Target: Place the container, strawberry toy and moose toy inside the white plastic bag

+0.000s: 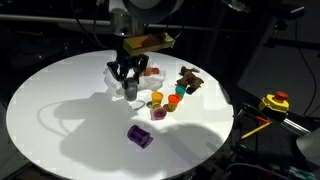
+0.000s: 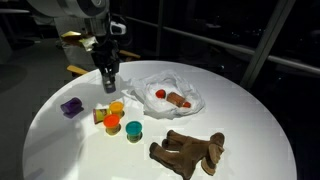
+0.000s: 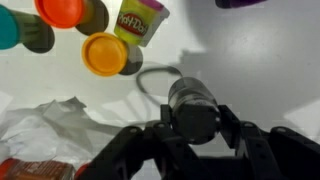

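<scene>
My gripper lifts the dark grey container [image 3: 192,105] over the white plastic bag next, then brings it down beside the strawberry toy.
My gripper [image 3: 192,125] is shut on a dark grey cylindrical container [image 3: 192,105], one finger on each side; in both exterior views it stands low over the table [image 1: 128,86] [image 2: 108,80]. The white plastic bag [image 2: 185,88] lies crumpled right beside it, also seen in the wrist view [image 3: 55,125]. A red strawberry toy [image 2: 160,95] lies in the bag next to an orange-brown piece. The brown moose toy [image 2: 190,150] [image 1: 188,78] lies on the table, apart from the bag.
Small dough cups stand by the gripper: orange [image 2: 117,107], red-orange [image 2: 113,123] and teal [image 2: 134,129]; a yellow-labelled can [image 3: 140,20]. A purple cylinder [image 1: 140,136] lies nearer the round table's rim [image 1: 30,140]. A yellow device [image 1: 274,102] sits off the table.
</scene>
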Available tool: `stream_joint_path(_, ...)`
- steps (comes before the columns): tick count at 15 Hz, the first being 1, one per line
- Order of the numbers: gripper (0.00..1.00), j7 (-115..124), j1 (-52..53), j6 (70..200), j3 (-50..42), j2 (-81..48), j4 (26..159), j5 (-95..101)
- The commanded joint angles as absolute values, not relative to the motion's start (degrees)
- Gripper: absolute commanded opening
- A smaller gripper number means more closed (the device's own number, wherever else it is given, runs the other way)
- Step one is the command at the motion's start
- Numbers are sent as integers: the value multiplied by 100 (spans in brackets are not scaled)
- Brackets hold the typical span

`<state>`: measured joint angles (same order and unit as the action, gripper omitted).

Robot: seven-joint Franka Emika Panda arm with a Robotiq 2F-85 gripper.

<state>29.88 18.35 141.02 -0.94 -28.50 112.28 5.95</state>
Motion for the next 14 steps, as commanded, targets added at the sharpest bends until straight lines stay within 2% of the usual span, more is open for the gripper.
stream_joint_path(1,26,3052,1758,13871,-361,-2506,10840,899)
stream_joint_path(14,26,3147,1198,14804,-967,-4354,9052,912)
